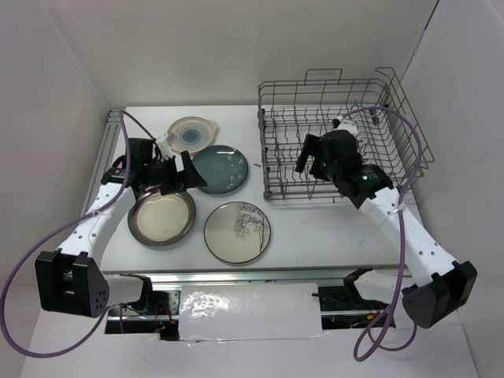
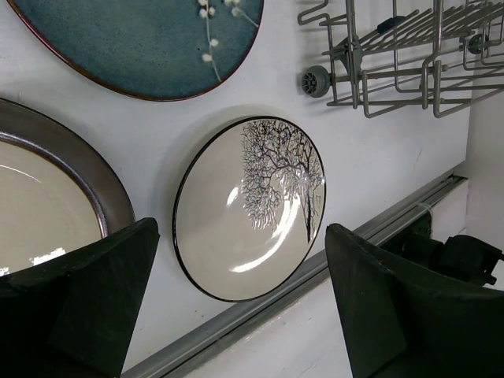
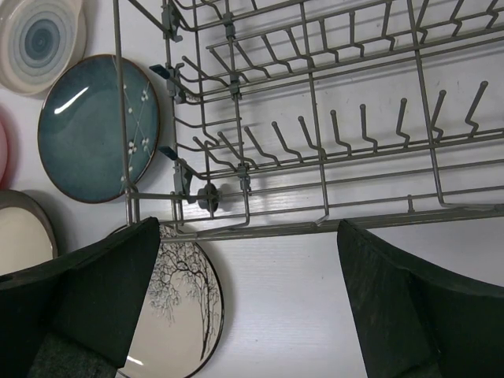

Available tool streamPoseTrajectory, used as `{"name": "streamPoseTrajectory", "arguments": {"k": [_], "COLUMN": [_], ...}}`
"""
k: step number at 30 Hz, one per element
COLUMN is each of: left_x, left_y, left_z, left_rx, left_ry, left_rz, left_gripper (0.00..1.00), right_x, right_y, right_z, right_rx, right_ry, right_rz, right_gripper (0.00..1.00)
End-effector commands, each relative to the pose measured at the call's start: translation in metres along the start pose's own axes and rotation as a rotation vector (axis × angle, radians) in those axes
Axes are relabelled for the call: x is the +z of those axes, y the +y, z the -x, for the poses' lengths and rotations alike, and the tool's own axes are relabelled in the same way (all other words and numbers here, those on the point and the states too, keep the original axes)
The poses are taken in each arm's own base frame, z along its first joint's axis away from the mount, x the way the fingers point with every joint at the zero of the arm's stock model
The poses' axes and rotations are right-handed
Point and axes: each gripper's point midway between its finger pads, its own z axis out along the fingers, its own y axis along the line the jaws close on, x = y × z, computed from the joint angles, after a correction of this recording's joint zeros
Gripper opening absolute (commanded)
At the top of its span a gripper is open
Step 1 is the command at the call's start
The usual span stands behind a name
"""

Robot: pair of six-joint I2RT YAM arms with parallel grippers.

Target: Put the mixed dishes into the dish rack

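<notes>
The left gripper goes down and tilts onto the teal plate's rim (image 1: 196, 160) on the side away from the rack next, because its open fingers are still too high and too far back to grip that rim.
Four plates lie flat on the white table: cream with blue centre (image 1: 191, 135), dark teal speckled (image 1: 220, 168), brown-rimmed cream (image 1: 162, 216), and grey with branch drawing (image 1: 237, 231). Only a pink sliver of the pink plate (image 3: 2, 150) shows in the right wrist view. The dish rack (image 1: 339, 134) stands at the back right with no dishes in it. My left gripper (image 1: 183, 179) is open and empty above the gap between the teal and brown-rimmed plates; its view shows the branch plate (image 2: 250, 206). My right gripper (image 1: 309, 164) is open and empty over the rack's front left edge (image 3: 315, 228).
White walls close in the table on the left, back and right. A metal rail (image 1: 236, 273) runs along the table's near edge. The rack has small wheels on its left side (image 2: 313, 80). Purple cables loop from both arms.
</notes>
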Motion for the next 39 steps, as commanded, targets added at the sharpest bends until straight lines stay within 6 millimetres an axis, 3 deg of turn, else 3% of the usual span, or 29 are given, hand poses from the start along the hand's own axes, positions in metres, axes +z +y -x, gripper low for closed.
{"name": "streamPoseTrajectory", "arguments": {"k": [1, 11, 17, 23, 26, 32, 39], "left_x": [0.001, 0.022, 0.039, 0.062, 0.085, 0.117, 0.136], "left_y": [-0.002, 0.053, 0.062, 0.073, 0.083, 0.098, 0.119], "left_z": [0.006, -0.004, 0.018, 0.062, 0.081, 0.092, 0.095], "left_rx": [0.011, -0.154, -0.195, -0.266, -0.288, -0.298, -0.346], "left_ry": [-0.02, 0.066, 0.082, 0.059, 0.051, 0.054, 0.024], "left_rz": [0.007, 0.276, 0.333, 0.321, 0.31, 0.269, 0.228], "left_gripper": [0.99, 0.99, 0.99, 0.99, 0.91, 0.88, 0.88], "right_x": [-0.009, -0.021, -0.029, -0.032, -0.033, -0.034, -0.029], "right_y": [0.001, -0.005, -0.01, -0.015, -0.018, -0.021, -0.024], "right_z": [0.011, 0.017, 0.021, 0.019, 0.017, 0.01, 0.008], "right_rx": [0.006, 0.04, 0.051, 0.056, 0.066, 0.075, 0.077], "right_ry": [-0.038, -0.096, -0.134, -0.149, -0.152, -0.144, -0.13], "right_rz": [0.007, 0.023, 0.021, 0.025, 0.023, 0.031, 0.019], "right_gripper": [1.0, 1.0, 1.0, 1.0, 1.0, 1.0, 1.0]}}
